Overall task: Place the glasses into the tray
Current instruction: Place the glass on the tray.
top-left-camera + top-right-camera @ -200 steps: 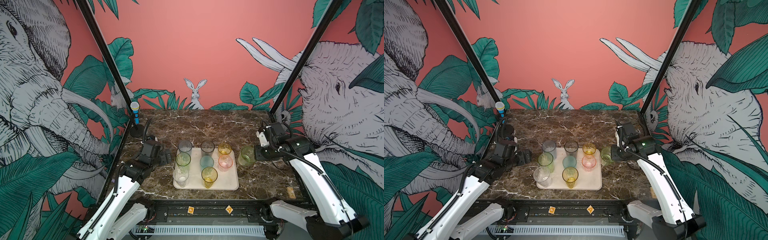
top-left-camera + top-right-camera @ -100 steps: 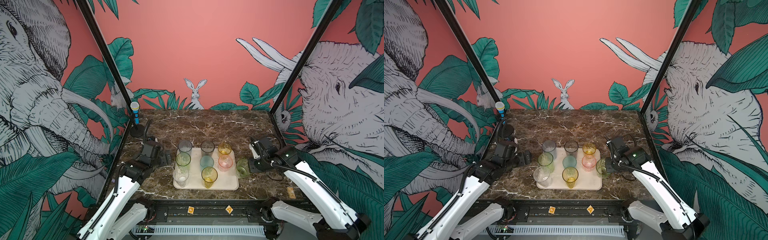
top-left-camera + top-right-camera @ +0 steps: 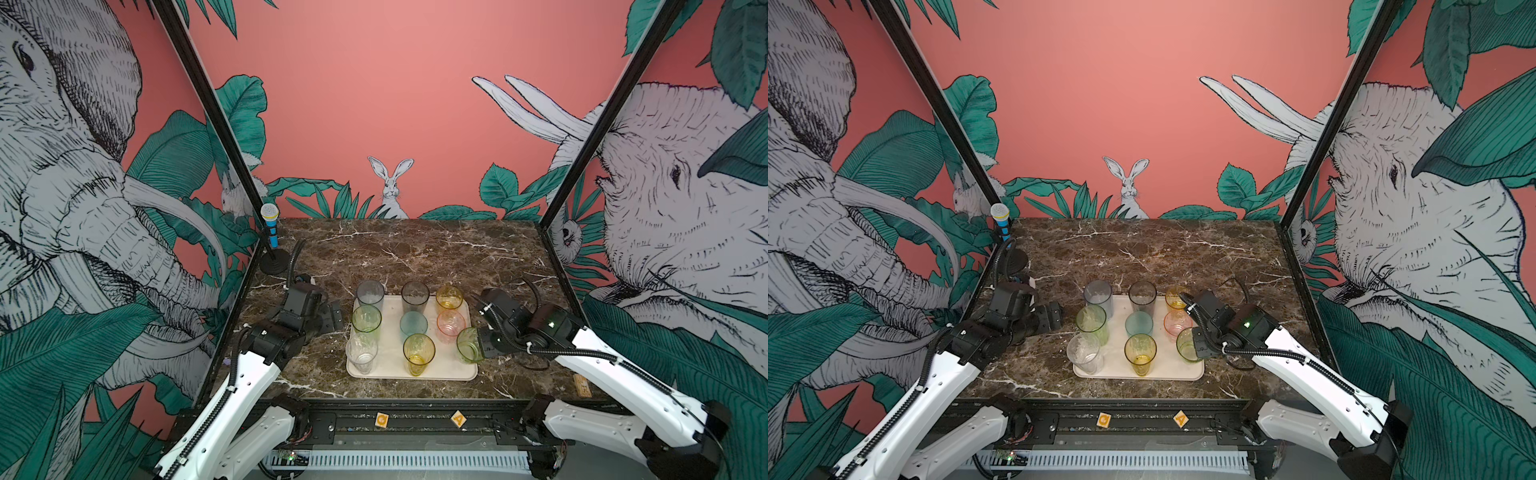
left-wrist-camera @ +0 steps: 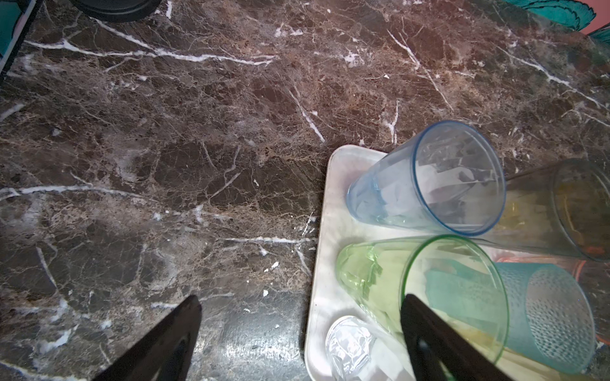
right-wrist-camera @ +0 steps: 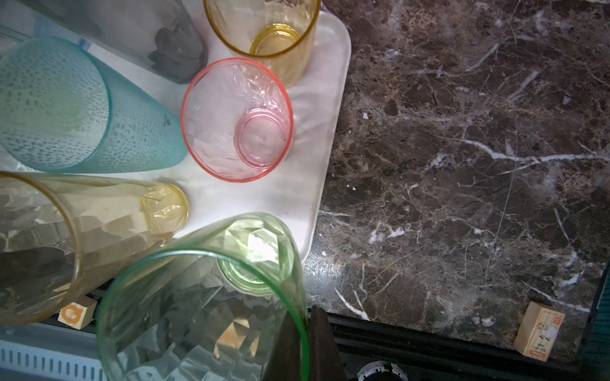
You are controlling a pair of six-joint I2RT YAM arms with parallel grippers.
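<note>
My right gripper moves down toward the yellow glass next, onto the tray's bare front corner [image 3: 453, 368] [image 5: 246, 207], and releases the short green glass's rim there, as glasses fill the other spots.
The cream tray [image 3: 415, 377] [image 3: 1113, 372] lies on the marble near the front edge. Standing on it are grey [image 3: 370, 293], smoky brown [image 3: 414, 296], amber [image 3: 449, 297], tall green [image 3: 366, 319], teal [image 3: 413, 324], pink [image 3: 450, 326], clear [image 3: 361, 353] and yellow [image 3: 419, 353] glasses. My right gripper [image 3: 482, 347] [image 5: 305, 316] is shut on the rim of a short green glass [image 3: 468, 345] [image 5: 204, 313], whose base is over the tray's front right corner. Whether it rests there I cannot tell. My left gripper [image 3: 334, 318] [image 4: 301, 298] is open and empty beside the tray's left edge.
A blue toy microphone [image 3: 270, 226] stands on a black base at the back left corner. A small wooden block [image 3: 582, 384] [image 5: 539, 330] lies near the front right edge. Two lettered cubes [image 3: 381, 419] sit on the front rail. Black frame posts rise at both back corners.
My right arm has carried the short green glass from the table right of the tray forward and left, over the tray's front right corner. The left arm has not moved.
</note>
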